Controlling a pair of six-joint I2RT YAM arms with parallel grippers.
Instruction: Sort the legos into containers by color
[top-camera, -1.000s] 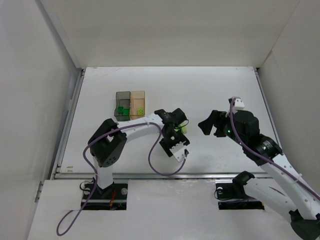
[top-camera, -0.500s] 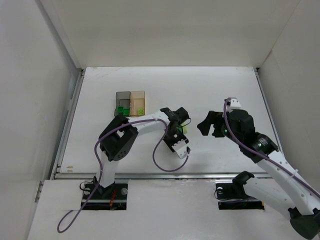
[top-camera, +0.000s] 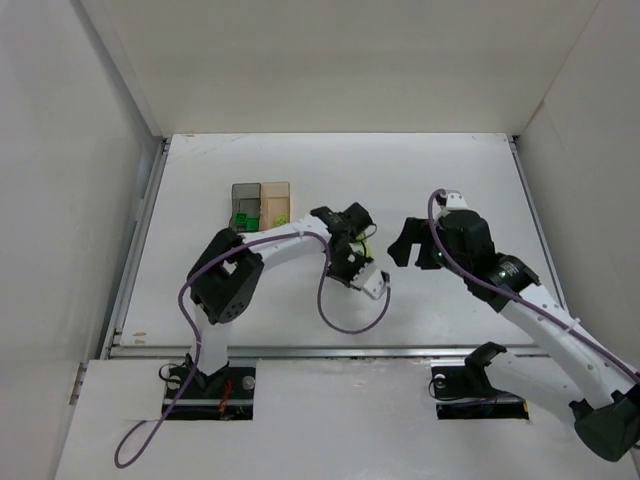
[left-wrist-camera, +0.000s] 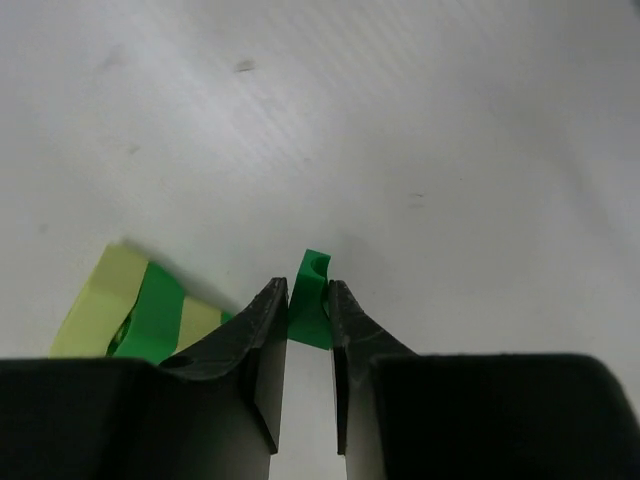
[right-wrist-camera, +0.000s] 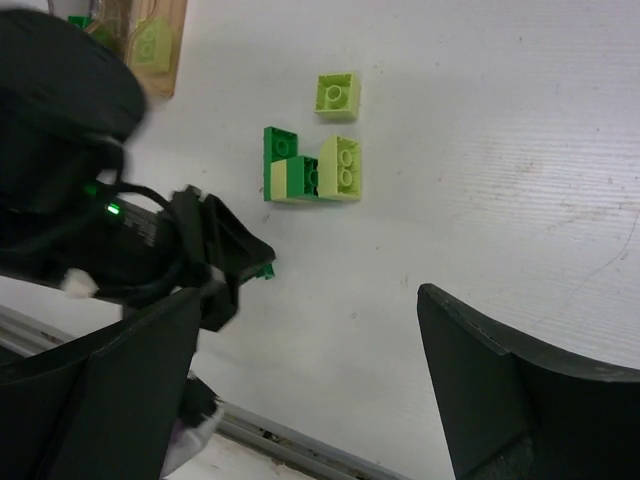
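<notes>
The left gripper rises next, swings left in the top view over the smoky grey container (top-camera: 246, 207) holding dark green legos, and releases the small dark green lego.
My left gripper (left-wrist-camera: 308, 292) is shut on a small dark green lego (left-wrist-camera: 313, 272), held just over the white table. It shows in the top view (top-camera: 358, 233) and in the right wrist view (right-wrist-camera: 238, 268), the brick (right-wrist-camera: 264, 270) at its tip. Beside it lies a cluster of pale yellow-green and dark green legos (right-wrist-camera: 310, 168) (left-wrist-camera: 140, 315), with a single pale one (right-wrist-camera: 337, 96) beyond. My right gripper (right-wrist-camera: 330, 385) (top-camera: 405, 244) is open and empty, just right of the left gripper. The joined containers, smoky grey (top-camera: 245, 205) and amber (top-camera: 276, 200), stand to the back left with bricks inside.
White walls enclose the table on the left, back and right. A metal rail (top-camera: 330, 350) runs along the near edge. The left arm's purple cable (top-camera: 345, 322) loops over the table in front of the grippers.
My left wrist has swung round and shifted slightly toward the back. My right gripper has moved left, closer to the left gripper.
</notes>
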